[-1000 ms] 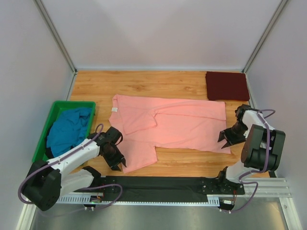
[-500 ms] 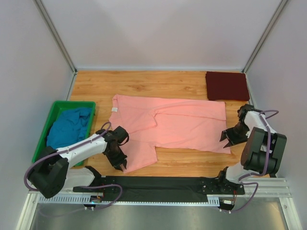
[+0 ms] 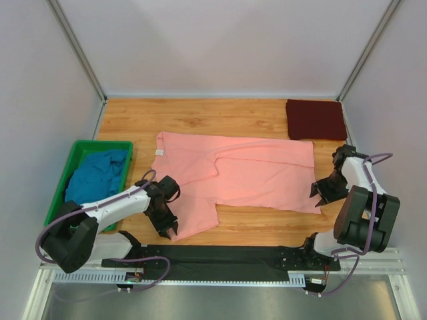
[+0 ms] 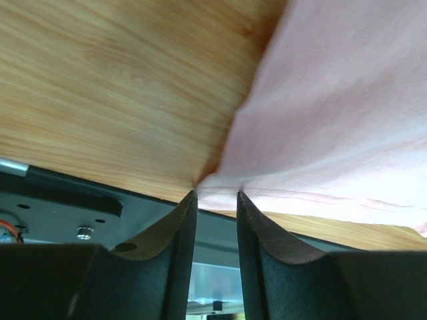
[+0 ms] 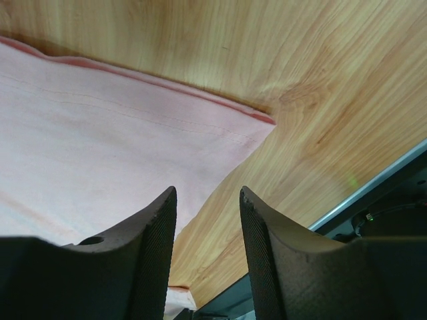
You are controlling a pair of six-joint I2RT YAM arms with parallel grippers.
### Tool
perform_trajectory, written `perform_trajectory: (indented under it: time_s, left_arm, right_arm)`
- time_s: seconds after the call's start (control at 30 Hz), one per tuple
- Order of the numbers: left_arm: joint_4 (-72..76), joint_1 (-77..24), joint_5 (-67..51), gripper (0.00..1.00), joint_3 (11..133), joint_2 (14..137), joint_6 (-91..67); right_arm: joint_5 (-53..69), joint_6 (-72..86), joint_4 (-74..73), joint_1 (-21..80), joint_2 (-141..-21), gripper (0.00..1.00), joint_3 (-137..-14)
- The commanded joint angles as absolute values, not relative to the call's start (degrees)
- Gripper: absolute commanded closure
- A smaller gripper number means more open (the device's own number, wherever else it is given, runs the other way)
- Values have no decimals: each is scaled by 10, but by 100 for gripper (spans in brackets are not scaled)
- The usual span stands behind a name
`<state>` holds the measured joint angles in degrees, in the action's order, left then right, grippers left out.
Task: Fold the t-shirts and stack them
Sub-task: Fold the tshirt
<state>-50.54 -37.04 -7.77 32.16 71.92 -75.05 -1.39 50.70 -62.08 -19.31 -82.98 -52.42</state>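
Note:
My right gripper lowers and draws back onto the shirt's near hem corner [image 3: 318,210] [image 5: 259,131] next, since that corner lies below its open fingers and nearer the base.
The salmon-pink t-shirt [image 3: 253,173] lies spread flat on the wooden table, white neck label [image 3: 159,153] at the left. My left gripper [image 3: 169,231] is at the shirt's near-left corner. In the left wrist view [image 4: 215,195] its jaws stand narrowly apart, with the pink corner [image 4: 220,181] right at the tips. My right gripper [image 3: 319,195] is open at the shirt's near-right hem corner. In the right wrist view [image 5: 207,193] its fingers straddle the cloth edge [image 5: 100,133]. The dark maroon t-shirt [image 3: 315,119] lies folded at the back right. The teal-blue t-shirt [image 3: 93,179] is crumpled in the bin.
A green plastic bin [image 3: 100,143] stands at the left edge of the table. A black rail [image 3: 227,255] with the arm bases runs along the near edge. White walls close in the left, back and right sides.
My left gripper has come down at the shirt's near-left corner. My right gripper has shifted slightly right at the hem corner. The shirts have not moved.

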Motion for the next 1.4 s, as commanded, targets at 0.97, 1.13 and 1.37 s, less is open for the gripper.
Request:
perform_trajectory:
  time_s: [0.97, 1.13, 1.37]
  left_arm:
    - [-543, -402, -35, 100, 381, 711, -727]
    - [-547, -402, -30, 100, 388, 708, -712]
    - [-546, -402, -21, 100, 395, 689, -705]
  right_arm:
    - [-59, 526, -548, -195, -814, 54, -433]
    - [-83, 526, -523, -195, -822, 54, -417]
    - [-112, 522, -449, -196, -827, 60, -383]
